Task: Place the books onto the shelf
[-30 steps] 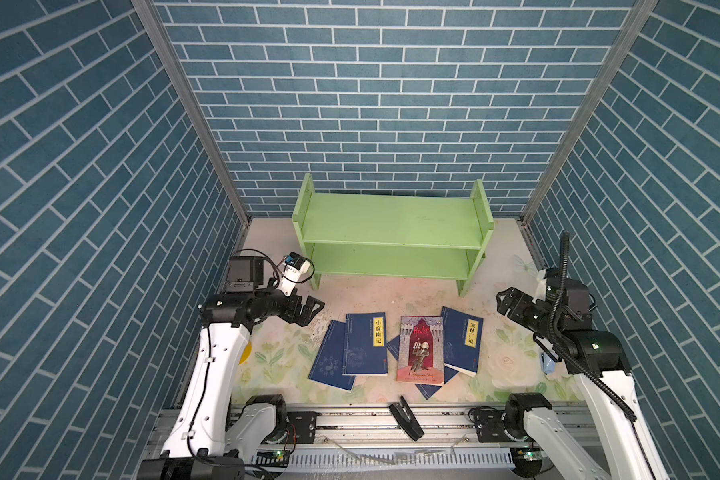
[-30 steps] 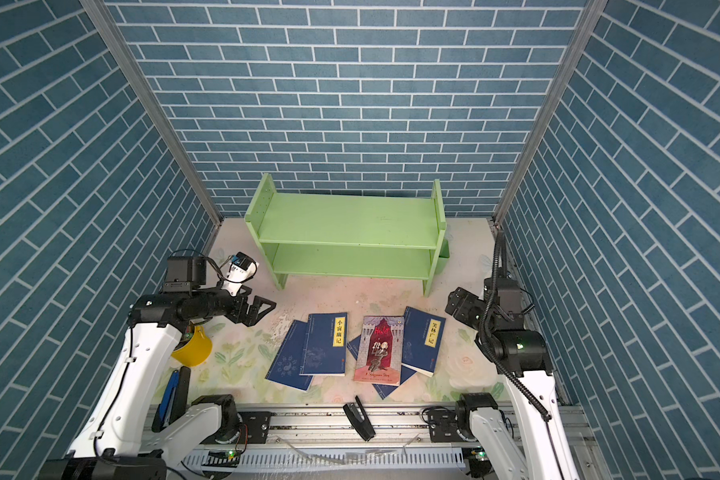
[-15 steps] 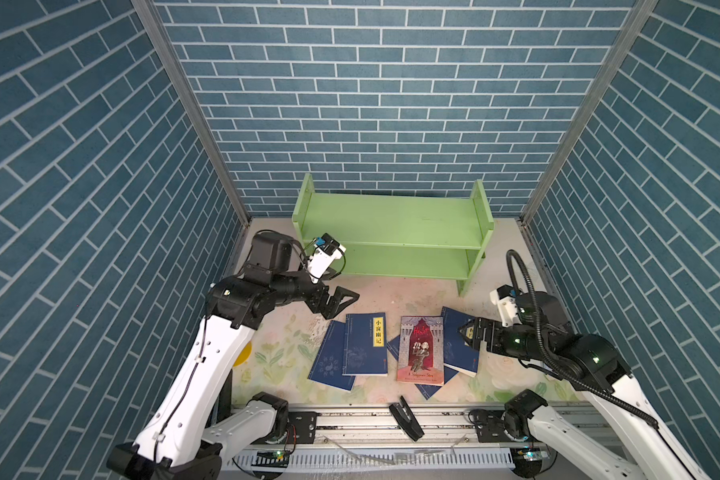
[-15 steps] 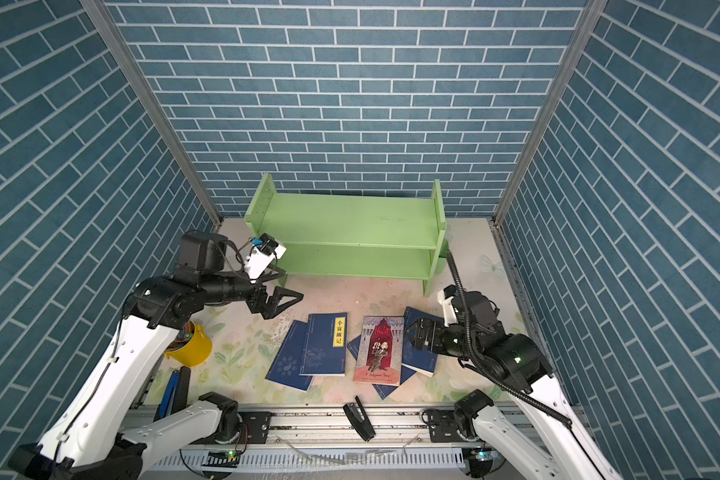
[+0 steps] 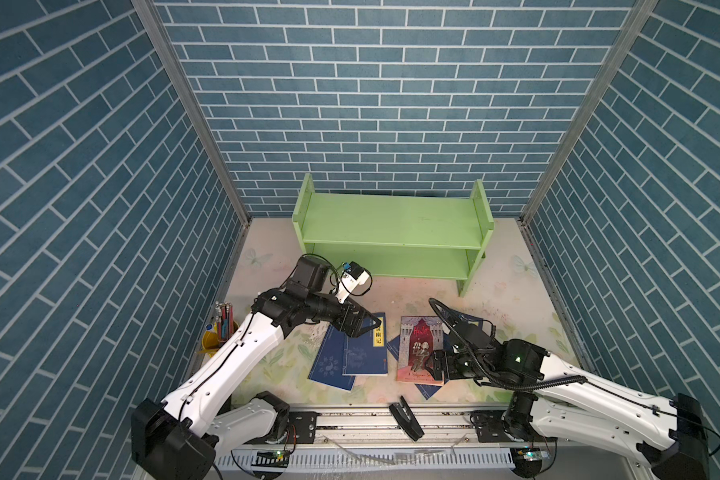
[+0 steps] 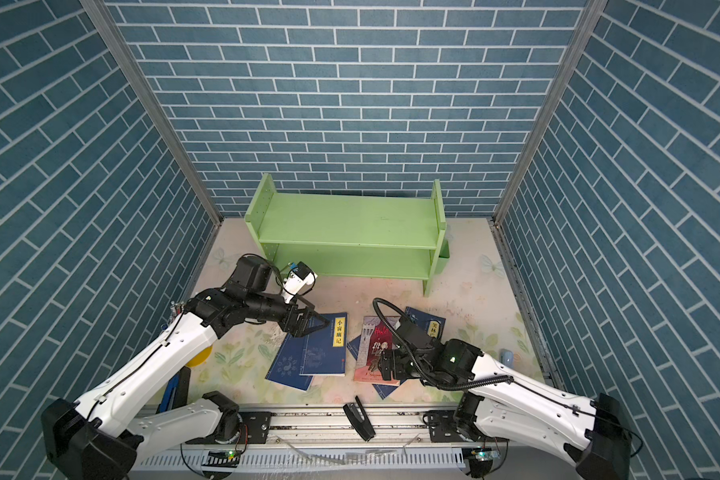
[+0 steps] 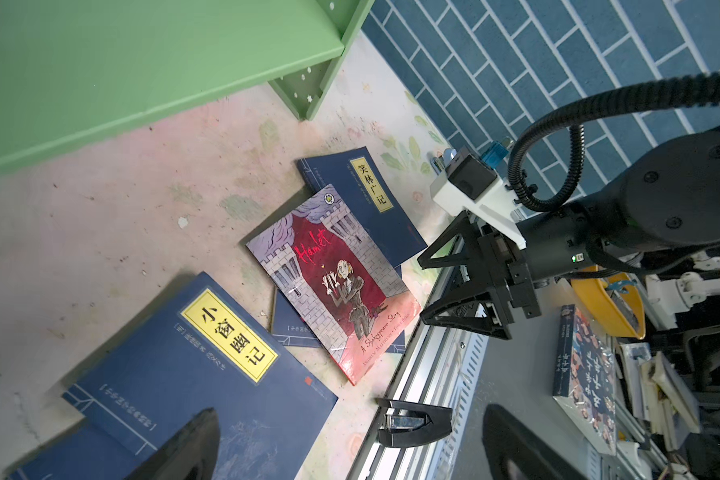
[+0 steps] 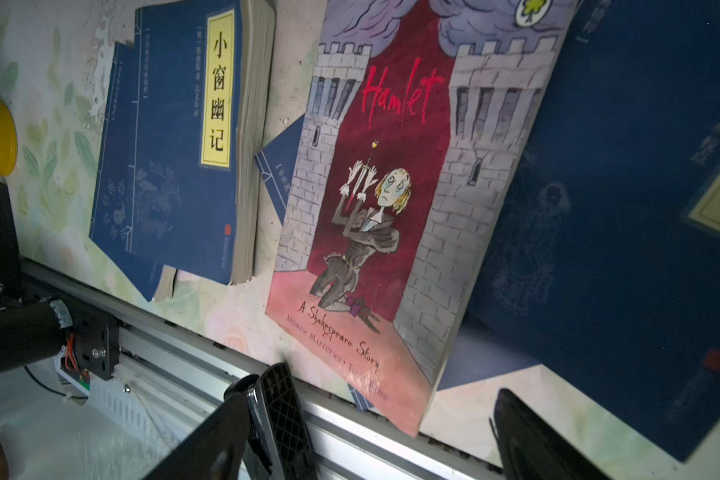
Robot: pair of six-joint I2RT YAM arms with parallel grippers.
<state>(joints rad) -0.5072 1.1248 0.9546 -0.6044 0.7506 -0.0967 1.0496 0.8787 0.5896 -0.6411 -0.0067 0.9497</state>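
Observation:
The near end of the castle book's long edge (image 5: 442,380) (image 8: 443,372) is below the open fingers of my right gripper, so next the gripper will go down and tilt flatter onto it.
The light green shelf (image 5: 391,232) (image 6: 346,232) stands bare at the back. The books lie flat in front of it. A dark blue one with a yellow label (image 5: 364,349) (image 7: 208,365) overlaps another blue one (image 5: 329,368). The red-and-grey castle book (image 5: 416,345) (image 8: 375,187) lies over a blue one (image 5: 429,388). My right arm partly covers one more blue book (image 6: 431,328) (image 7: 375,208). My left gripper (image 5: 373,328) (image 7: 350,415) hovers open over the labelled book's far end. My right gripper (image 5: 427,365) (image 8: 373,390) is open, its fingers astride the castle book's near corner.
A black stapler (image 5: 406,422) (image 8: 283,415) lies on the front rail (image 5: 350,419), close to my right gripper. A yellow pen cup (image 5: 219,332) stands at the left wall. Brick-patterned walls close in three sides.
Both arms swung in from the sides toward the books. The left gripper came over the labelled blue book, and the right one dropped low to the castle book's near edge.

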